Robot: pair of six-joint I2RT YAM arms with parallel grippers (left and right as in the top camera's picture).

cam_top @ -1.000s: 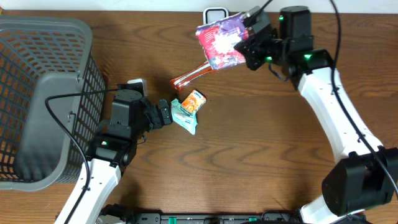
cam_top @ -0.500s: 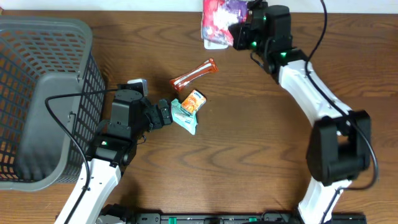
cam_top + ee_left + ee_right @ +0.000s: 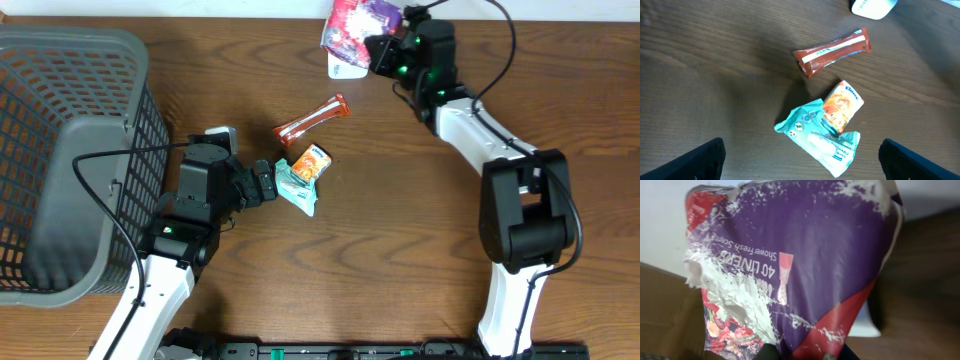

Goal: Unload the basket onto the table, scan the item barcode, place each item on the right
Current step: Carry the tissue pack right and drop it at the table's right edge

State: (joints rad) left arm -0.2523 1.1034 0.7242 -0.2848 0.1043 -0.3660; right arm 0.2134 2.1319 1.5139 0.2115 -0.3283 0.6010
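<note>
The packet needs to go over the empty tabletop below my right gripper and to its right in the overhead view. I need to carry it there, lower it and release it.
A purple and red liner packet point(image 3: 352, 25) hangs at the table's far edge, pinched at its lower edge by my right gripper point(image 3: 385, 52), which is shut on it. In the right wrist view the packet point(image 3: 805, 255) fills the frame, its printed face toward the camera, above the gripper point(image 3: 805, 355). No barcode shows on that face. A white scanner point(image 3: 343, 68) sits just under the packet and shows again as a white scanner corner point(image 3: 865, 322). My left gripper point(image 3: 265, 183) stands open beside a teal wipes packet point(image 3: 817, 137), with nothing between the jaws of the left gripper point(image 3: 802, 162).
A red-orange bar point(image 3: 313, 120) lies mid-table, with an orange sachet point(image 3: 311, 163) resting on the teal wipes packet point(image 3: 297, 190). A grey mesh basket point(image 3: 70, 40) fills the left side. A small white object point(image 3: 218, 133) sits by the left arm.
My right arm has swung the liner packet toward the far edge, over the white scanner, and turned it. The left arm and the items on the table have not moved.
</note>
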